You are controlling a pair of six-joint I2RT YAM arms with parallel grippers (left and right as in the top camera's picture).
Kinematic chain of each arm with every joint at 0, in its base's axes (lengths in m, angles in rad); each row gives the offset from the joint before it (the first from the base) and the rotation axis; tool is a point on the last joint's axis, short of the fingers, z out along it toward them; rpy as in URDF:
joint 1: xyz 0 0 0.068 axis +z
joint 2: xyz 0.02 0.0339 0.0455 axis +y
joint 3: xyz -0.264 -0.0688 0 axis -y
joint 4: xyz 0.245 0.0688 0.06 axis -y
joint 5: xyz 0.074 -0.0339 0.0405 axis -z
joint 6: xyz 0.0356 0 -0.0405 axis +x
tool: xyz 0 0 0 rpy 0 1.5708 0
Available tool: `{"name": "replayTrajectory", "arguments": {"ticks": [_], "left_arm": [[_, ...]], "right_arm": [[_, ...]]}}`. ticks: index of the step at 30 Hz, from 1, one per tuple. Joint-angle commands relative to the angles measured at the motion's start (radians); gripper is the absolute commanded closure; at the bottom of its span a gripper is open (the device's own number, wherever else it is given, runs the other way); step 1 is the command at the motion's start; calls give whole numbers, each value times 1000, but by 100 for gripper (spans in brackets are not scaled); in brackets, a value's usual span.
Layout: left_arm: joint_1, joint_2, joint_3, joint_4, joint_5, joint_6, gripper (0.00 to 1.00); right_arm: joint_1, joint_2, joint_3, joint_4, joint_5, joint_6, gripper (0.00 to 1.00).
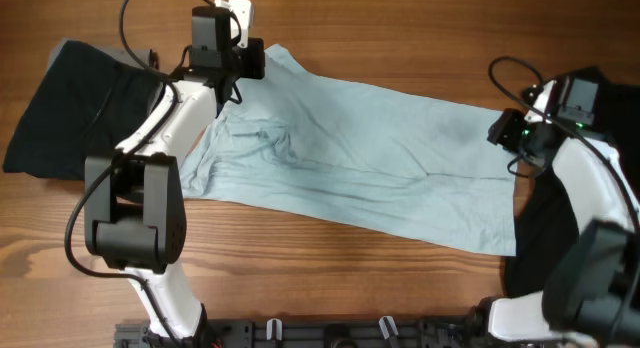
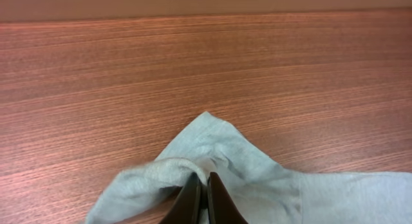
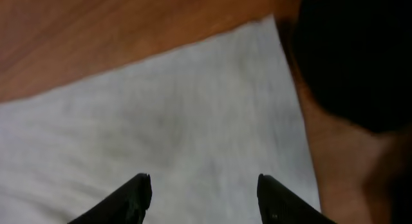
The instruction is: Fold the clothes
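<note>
My left gripper draws the held fold back toward the shirt's crumpled near corner (image 1: 206,166) next and releases, as the shirt lies spread.
The pale aqua-blue T-shirt (image 1: 370,153) lies spread across the middle of the wooden table, slanting from upper left to lower right. My left gripper (image 1: 243,60) is at its far left end, shut on a fold of the shirt's sleeve (image 2: 187,169). My right gripper (image 1: 503,130) is open above the shirt's right end (image 3: 193,114), holding nothing. One black garment (image 1: 75,108) lies at the far left under my left arm. Another black garment (image 1: 545,238) lies at the right edge; it also shows in the right wrist view (image 3: 354,56).
Bare wooden tabletop (image 1: 350,28) runs along the far side and along the near side (image 1: 330,278). A black rail (image 1: 330,333) with clips lines the near edge. Cables loop above both arms.
</note>
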Motion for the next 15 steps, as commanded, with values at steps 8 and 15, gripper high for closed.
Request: {"name": "replayTrajectory", "arguments": {"ticks": [8,15], "left_arm": [[-1,0,-2,-47,-19,-5,96],[-1,0,-2,-85,-19,-5,96]], "right_arm": [[-14,189,10,257,139,34,31],[-14,216,10,346,204,27,30]]}}
